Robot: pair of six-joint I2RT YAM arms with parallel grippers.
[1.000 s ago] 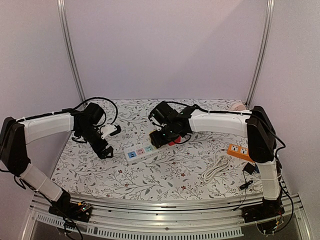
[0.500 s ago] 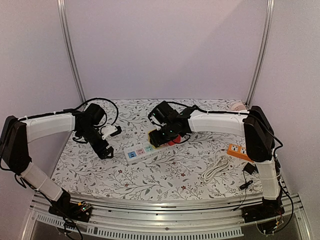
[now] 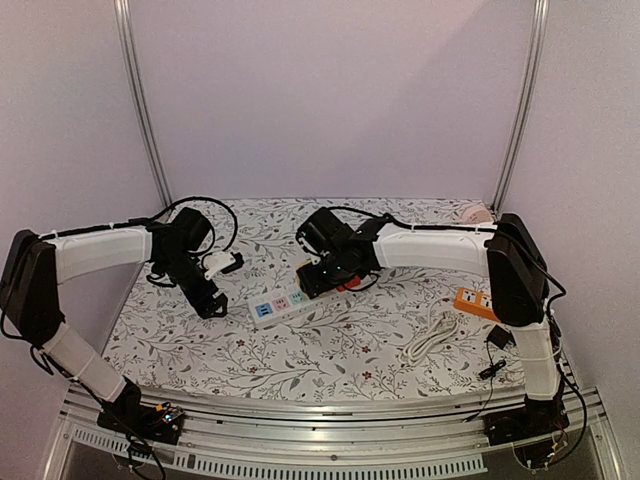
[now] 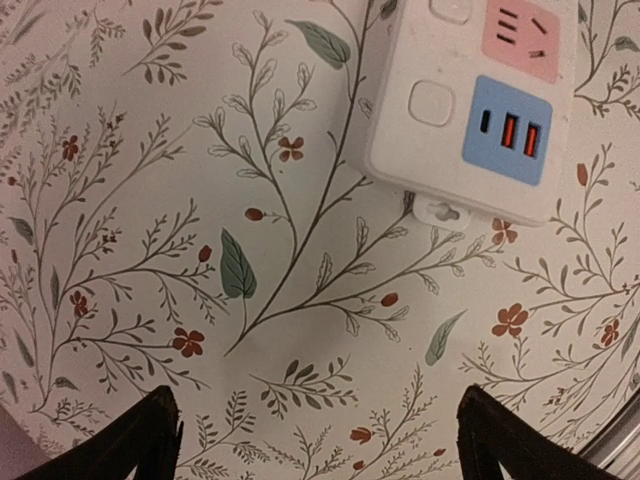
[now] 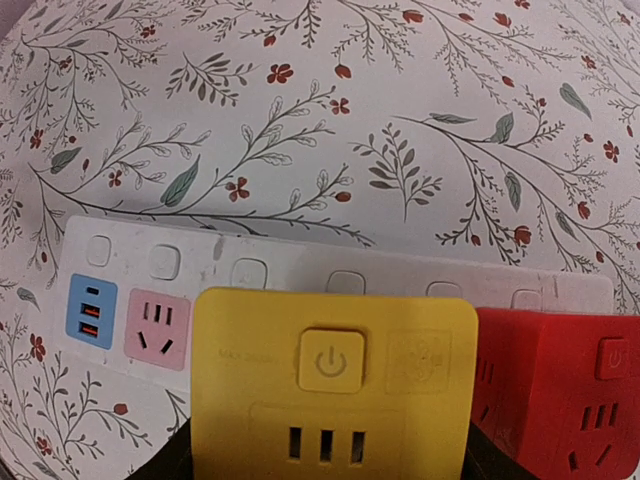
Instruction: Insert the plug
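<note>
My right gripper lowers the yellow cube plug onto the power strip's middle sockets beside the red cube next, since it hangs above the power strip.
A white power strip (image 3: 283, 301) lies on the floral table, with a blue USB panel and a pink socket at its left end (image 5: 160, 330). My right gripper (image 3: 322, 272) is shut on a yellow cube plug (image 5: 333, 380) and holds it over the strip's middle sockets, beside a red cube (image 5: 560, 390) that sits on the strip. I cannot tell whether the yellow plug's pins are in a socket. My left gripper (image 3: 210, 303) is open and empty just off the strip's left end (image 4: 470, 90), low over the table; its fingers (image 4: 150, 440) flank bare cloth.
An orange power strip (image 3: 476, 302) lies at the right edge. A coiled white cable (image 3: 430, 335) lies in front of it. A small black adapter (image 3: 497, 337) sits near the right arm's base. Frame posts stand at both back corners.
My right gripper has shifted slightly left and down with the yellow plug, closer onto the strip. The left arm has barely moved.
</note>
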